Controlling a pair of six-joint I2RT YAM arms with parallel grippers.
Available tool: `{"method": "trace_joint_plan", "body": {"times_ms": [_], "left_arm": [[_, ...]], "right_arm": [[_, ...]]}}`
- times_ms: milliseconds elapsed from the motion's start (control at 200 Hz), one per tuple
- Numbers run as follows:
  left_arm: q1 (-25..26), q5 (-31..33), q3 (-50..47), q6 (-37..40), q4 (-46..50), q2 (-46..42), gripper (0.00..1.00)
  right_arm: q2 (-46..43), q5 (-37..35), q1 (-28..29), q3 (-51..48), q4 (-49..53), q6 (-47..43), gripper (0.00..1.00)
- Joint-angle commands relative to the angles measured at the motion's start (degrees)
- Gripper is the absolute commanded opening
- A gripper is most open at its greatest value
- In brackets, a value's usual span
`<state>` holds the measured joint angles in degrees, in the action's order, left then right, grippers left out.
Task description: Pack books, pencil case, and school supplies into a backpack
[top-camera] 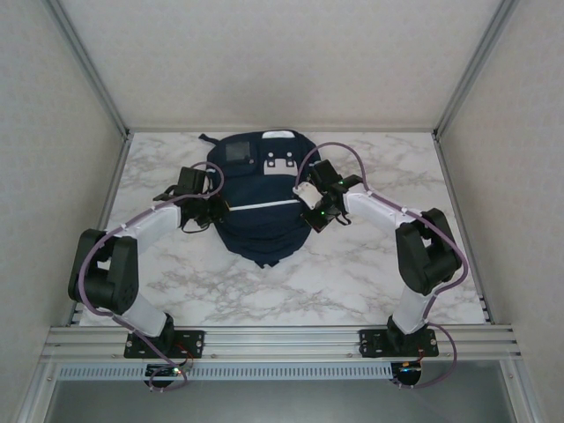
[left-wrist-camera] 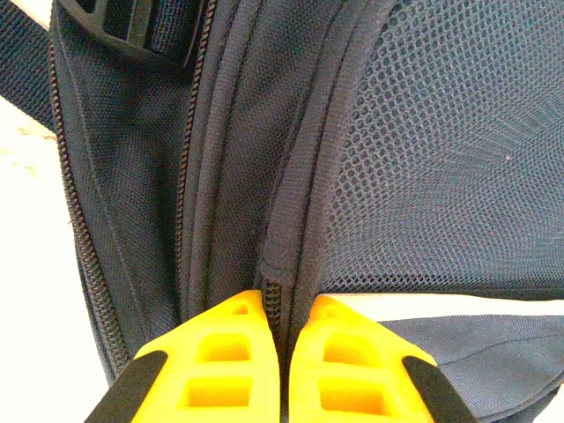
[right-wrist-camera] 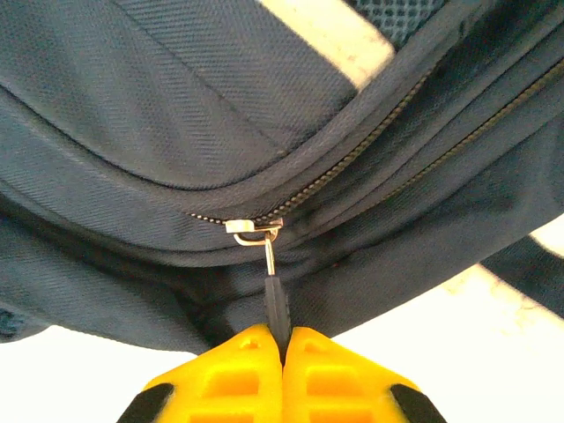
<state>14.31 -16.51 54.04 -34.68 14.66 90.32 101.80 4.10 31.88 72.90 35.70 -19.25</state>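
The zipper pull [right-wrist-camera: 277,301] has my right gripper shut on it, so I will keep my left gripper nearly still beside the mesh panel. Then I will open my left gripper to free the seam edge.
The navy backpack [top-camera: 257,189] lies flat in the middle of the marble table, grey patch and white tabs at its far end. My left gripper [top-camera: 219,206] is at its left side, shut on a piped seam edge of the backpack [left-wrist-camera: 280,264] beside the mesh panel [left-wrist-camera: 441,141]. At the bag's right side my right gripper [top-camera: 302,199] is shut on the dark zipper pull [right-wrist-camera: 277,301], which hangs from the silver slider [right-wrist-camera: 254,227] on the zip of the backpack [right-wrist-camera: 176,106]. The books, pencil case and school supplies are out of view.
The marble table [top-camera: 352,273] spreads around the bag, bounded by white walls and aluminium posts [top-camera: 463,84]. A dark strap with a buckle [left-wrist-camera: 132,26] lies off the bag's left side. Another strap [right-wrist-camera: 529,273] trails on the right.
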Motion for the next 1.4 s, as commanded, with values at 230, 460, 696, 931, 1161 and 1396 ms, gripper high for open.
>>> {"method": "trace_joint_plan", "body": {"times_ms": [230,460,696,931,1161,1396], "left_arm": [[-4.5,9.9,1.0,0.6,2.4,1.7,0.0],[-4.5,9.9,1.3,1.8,3.2,1.6,0.0],[-4.5,9.4,2.7,2.7,4.7,2.6,0.0],[-3.8,2.3,4.9,-2.4,6.1,0.4,0.57],[6.2,7.2,0.4,-19.1,1.9,-8.7,0.71],[16.8,12.4,-3.8,-40.9,-4.4,-9.0,0.79]], "right_arm": [[8.2,-16.9,-3.3,10.9,-1.5,-12.3,0.0],[14.3,-13.4,-3.9,22.1,-1.8,-11.9,0.0],[20.6,-12.7,-3.8,31.6,1.2,-6.6,0.0],[15.7,-6.3,-3.4,23.4,-5.1,-4.3,0.0],[15.1,-2.8,-2.8,21.1,-6.0,-0.8,0.0],[13.8,-1.3,-0.5,17.3,-7.3,0.4,0.0]]}}
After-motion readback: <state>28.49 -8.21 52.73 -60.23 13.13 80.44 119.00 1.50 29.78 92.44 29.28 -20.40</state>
